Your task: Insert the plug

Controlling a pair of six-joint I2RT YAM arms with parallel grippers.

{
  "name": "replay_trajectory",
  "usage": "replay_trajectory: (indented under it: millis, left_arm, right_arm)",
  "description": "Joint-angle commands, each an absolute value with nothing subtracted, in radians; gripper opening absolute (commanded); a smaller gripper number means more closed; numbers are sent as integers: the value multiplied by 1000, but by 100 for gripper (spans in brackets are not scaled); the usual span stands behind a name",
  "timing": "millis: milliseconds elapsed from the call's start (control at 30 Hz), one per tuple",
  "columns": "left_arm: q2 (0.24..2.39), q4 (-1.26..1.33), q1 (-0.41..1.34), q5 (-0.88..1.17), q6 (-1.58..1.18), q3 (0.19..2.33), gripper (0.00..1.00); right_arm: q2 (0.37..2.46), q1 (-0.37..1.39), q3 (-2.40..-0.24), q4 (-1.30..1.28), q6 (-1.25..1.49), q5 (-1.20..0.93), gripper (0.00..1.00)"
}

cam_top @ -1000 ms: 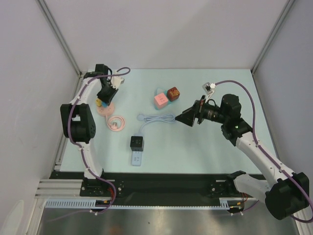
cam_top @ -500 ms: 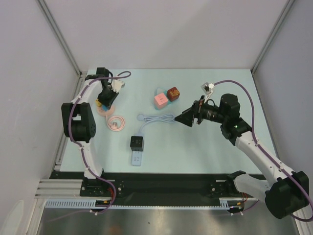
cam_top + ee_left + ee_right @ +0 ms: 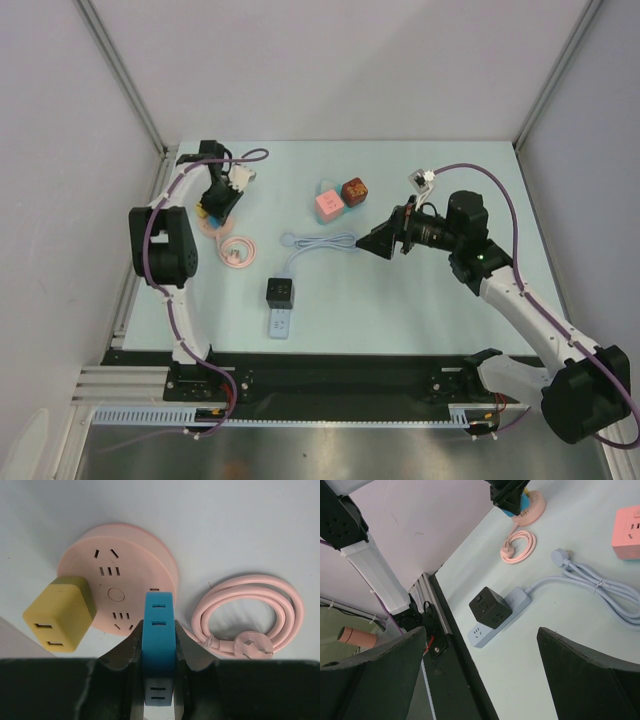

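I will next move my left gripper down and to the right in the top view, onto a pink socket hub slot still uncovered past the blue adapter, and let go.
My left gripper is shut on a blue plug adapter, with a finger pressed to each side of it. The adapter's far end overlaps the near rim of a round pink socket hub; its prongs are hidden. A yellow cube adapter sits on the hub's left side. From above, the left gripper hovers over the hub at the far left of the table. My right gripper hangs open above the table's middle, holding nothing.
The hub's coiled pink cable lies just right of it. A black cube socket sits on a pale blue power strip near the front, with its lavender cable behind. A pink cube and a red-brown cube stand at the back.
The left wrist has shifted slightly over the pink hub with the blue adapter still held. The right gripper has edged a little to the left, still open.
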State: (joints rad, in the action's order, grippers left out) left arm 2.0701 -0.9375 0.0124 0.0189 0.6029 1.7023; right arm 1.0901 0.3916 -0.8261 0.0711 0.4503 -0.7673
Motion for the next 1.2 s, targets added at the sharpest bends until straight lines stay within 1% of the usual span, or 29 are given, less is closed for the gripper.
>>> replay_trajectory:
  millis: [0, 400, 733, 1167]
  left_arm:
    - [2098, -928, 3, 5, 621, 1739, 0]
    - [2138, -930, 3, 17, 620, 1776, 0]
    - [2174, -908, 3, 64, 623, 1717, 0]
    - [2180, -851, 6, 12, 608, 1577, 0]
  right_arm:
    - [1097, 399, -873, 83, 430, -767, 100]
    - [1112, 399, -870, 84, 423, -759, 100]
    - [1120, 399, -868, 80, 414, -755, 100]
    - [1169, 399, -870, 92, 423, -781, 100]
